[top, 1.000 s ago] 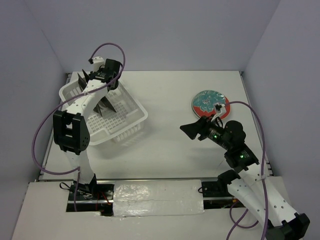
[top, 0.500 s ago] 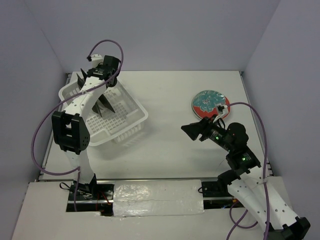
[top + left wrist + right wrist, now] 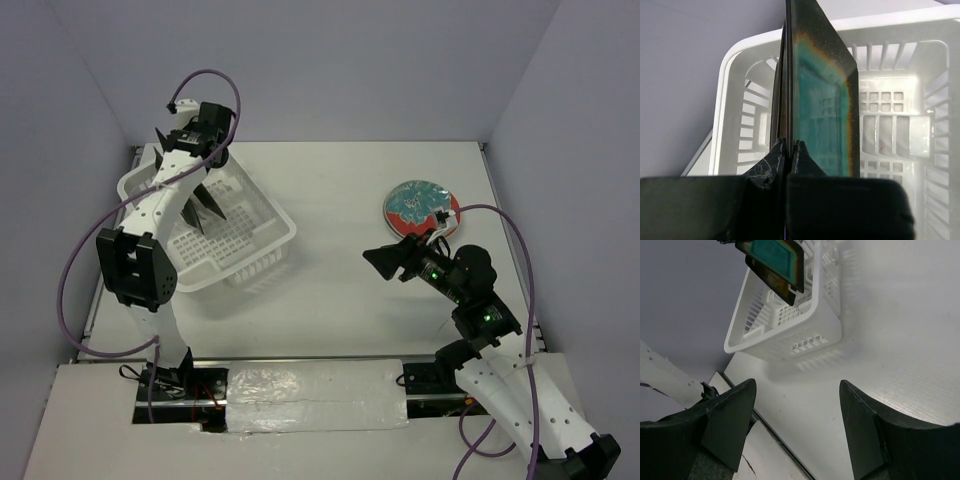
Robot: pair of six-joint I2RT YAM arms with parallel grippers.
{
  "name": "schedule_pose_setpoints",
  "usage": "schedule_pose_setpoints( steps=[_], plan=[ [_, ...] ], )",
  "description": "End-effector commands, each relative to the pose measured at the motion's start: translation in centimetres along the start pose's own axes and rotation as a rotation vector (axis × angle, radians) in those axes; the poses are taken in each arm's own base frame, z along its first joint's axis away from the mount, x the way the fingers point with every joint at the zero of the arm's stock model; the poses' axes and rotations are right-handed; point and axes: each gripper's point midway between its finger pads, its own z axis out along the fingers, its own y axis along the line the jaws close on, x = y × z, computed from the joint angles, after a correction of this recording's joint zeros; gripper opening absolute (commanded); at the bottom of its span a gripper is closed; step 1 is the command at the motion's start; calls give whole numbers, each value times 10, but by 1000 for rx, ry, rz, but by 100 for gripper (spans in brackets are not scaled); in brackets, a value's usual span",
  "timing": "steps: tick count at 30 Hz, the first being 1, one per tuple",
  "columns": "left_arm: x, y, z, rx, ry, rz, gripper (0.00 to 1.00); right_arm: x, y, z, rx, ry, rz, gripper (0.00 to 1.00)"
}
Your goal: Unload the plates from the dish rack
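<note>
Next, my left gripper travels to the right in the top view and lowers to release the teal-centred plate on the clear spot of tabletop beside the rack.
In the left wrist view my left gripper [image 3: 788, 142] is shut on the near edge of the square teal-centred plate [image 3: 822, 95], held upright over the white dish rack [image 3: 722, 115]. A second dark plate [image 3: 781, 90] stands edge-on close against its left side. The right wrist view shows the teal plate [image 3: 774, 254] above the amber-rimmed plate [image 3: 771, 282], both over the rack [image 3: 825, 330]. From above the two plates [image 3: 205, 205] look dark and thin in the rack [image 3: 265, 245]. The round red floral plate [image 3: 421, 208] lies flat on the table. My right gripper [image 3: 385, 262] is open and empty beside it.
The rack sits at the table's far left, close to the left wall. The purple cables loop above the left arm [image 3: 215, 85] and beside the right arm [image 3: 515, 250]. A taped strip [image 3: 315, 395] runs along the near edge between the arm bases.
My left wrist has risen, and the held plate has moved with it, while the other plate has stayed still in the rack. The right arm has hardly moved.
</note>
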Motion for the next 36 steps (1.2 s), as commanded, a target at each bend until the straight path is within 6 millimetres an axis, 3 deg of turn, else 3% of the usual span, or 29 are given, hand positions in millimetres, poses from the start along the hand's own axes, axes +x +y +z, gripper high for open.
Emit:
schedule_pose_setpoints(
  steps=[1,8,15,16,18,21,24,25,27,30,32,33,36],
  plan=[
    [-86,36,-50,58,-206,-226,0,-11,8,0,-21,-30,-32,75],
    [-130,52,-111,237,-316,-328,0,-9,4,4,-9,-21,-21,75],
    [-150,56,-167,402,-397,-367,0,-10,4,3,-4,-27,-28,75],
    [-160,60,-184,470,-437,-398,0,-11,3,3,-1,-31,-28,75],
    [-162,60,-198,548,-456,-416,0,-12,4,2,-1,-36,-31,75],
    [-169,45,-232,786,-481,-478,0,-13,4,2,0,-40,-34,75],
    [-170,12,-265,1042,-456,-504,0,-15,0,1,26,-51,-40,75],
    [-168,-11,-274,1141,-424,-484,0,-16,-2,0,37,-57,-45,75],
    [-164,-37,-281,1227,-370,-484,0,-19,-5,-2,61,-70,-44,75],
    [-148,-95,-263,1260,-291,-433,0,-27,-1,-11,57,-124,-56,75],
    [-147,-114,-260,1279,-288,-421,0,-31,2,-15,53,-142,-62,75],
    [-137,-135,-249,1268,-262,-393,0,-32,3,-17,53,-150,-64,75],
    [-130,-169,-235,1258,-251,-370,0,-39,7,-26,51,-190,-78,75]
  ],
)
